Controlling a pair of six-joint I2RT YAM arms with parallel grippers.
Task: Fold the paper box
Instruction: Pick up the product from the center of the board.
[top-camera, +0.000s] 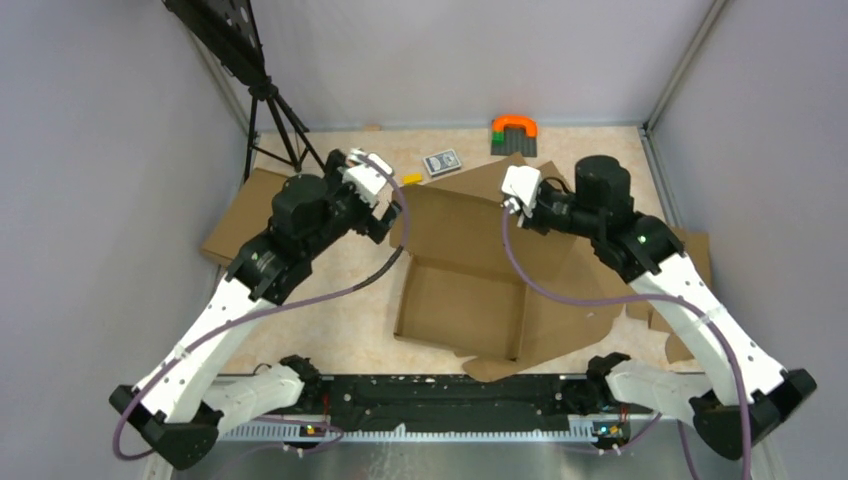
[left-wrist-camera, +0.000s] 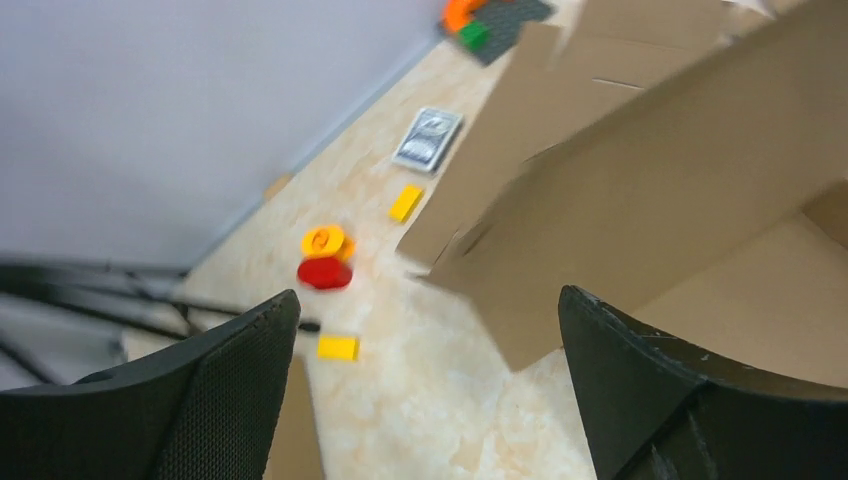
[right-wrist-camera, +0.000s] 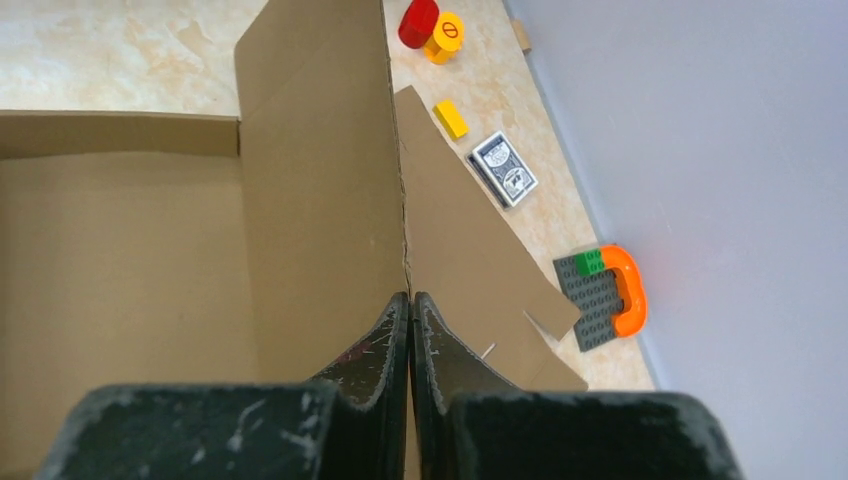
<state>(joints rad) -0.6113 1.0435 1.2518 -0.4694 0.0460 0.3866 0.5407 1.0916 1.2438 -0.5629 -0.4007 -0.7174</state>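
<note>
The yellow brick at the tripod's foot (left-wrist-camera: 338, 348) lies below, toward the tripod, so my left gripper will leave the paper box's back side and move down onto it.
The paper box (top-camera: 460, 300) lies mid-table as a shallow brown tray with its back wall standing up and loose flaps spread to the right. My right gripper (top-camera: 508, 207) is at the wall's right end. In the right wrist view the gripper (right-wrist-camera: 410, 297) is shut on the top edge of that wall (right-wrist-camera: 320, 200), which runs straight into the pinched fingers. My left gripper (top-camera: 386, 217) hovers at the wall's left end. In the left wrist view the gripper (left-wrist-camera: 428, 298) is wide open with table and a yellow brick seen between its fingers, and the box wall (left-wrist-camera: 680, 170) is ahead to the right, not touched.
A plain cardboard slab (top-camera: 235, 225) lies at the left under the left arm. Along the back are a tripod (top-camera: 275, 110), a card deck (top-camera: 441, 162), a yellow brick (top-camera: 411, 178) and a grey plate with an orange arch (top-camera: 514, 133). Red and yellow round pieces (left-wrist-camera: 325, 260) sit near the left gripper.
</note>
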